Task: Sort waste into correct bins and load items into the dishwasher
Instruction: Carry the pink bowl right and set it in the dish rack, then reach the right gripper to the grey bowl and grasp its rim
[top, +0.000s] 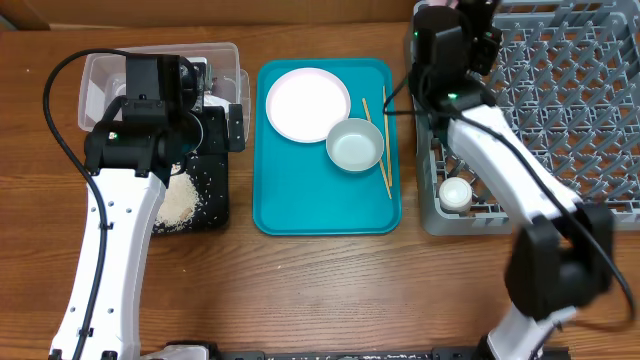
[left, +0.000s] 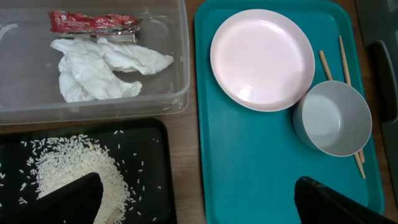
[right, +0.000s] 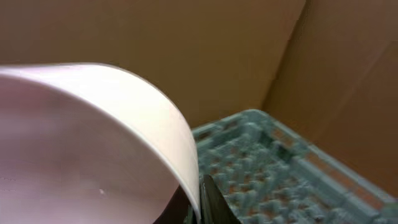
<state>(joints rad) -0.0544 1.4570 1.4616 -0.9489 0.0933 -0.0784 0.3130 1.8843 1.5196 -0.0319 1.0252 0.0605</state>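
Note:
The pink bowl is still above the rack's far corner by the teal tray, so I will lower my right gripper toward the rack's wires and let go of the bowl's rim.
My right gripper (right: 198, 199) is shut on the rim of a pink bowl (right: 81, 137) and holds it over the grey dish rack (right: 273, 162). In the overhead view it (top: 478, 30) is at the rack's (top: 570, 100) far left corner. A white cup (top: 456, 193) sits in the rack. My left gripper (left: 202, 208) is open and empty, above the gap between the black tray (left: 149, 186) holding rice (left: 74, 171) and the teal tray (left: 249, 162). The clear tub (left: 180, 93) holds a red wrapper (left: 93, 22) and a tissue (left: 99, 65).
On the teal tray (top: 300, 215) lie a pinkish-white plate (top: 307, 103), a pale grey bowl (top: 354, 144) and wooden chopsticks (top: 386, 170). A cardboard wall stands behind the rack. Cables loop near both arms.

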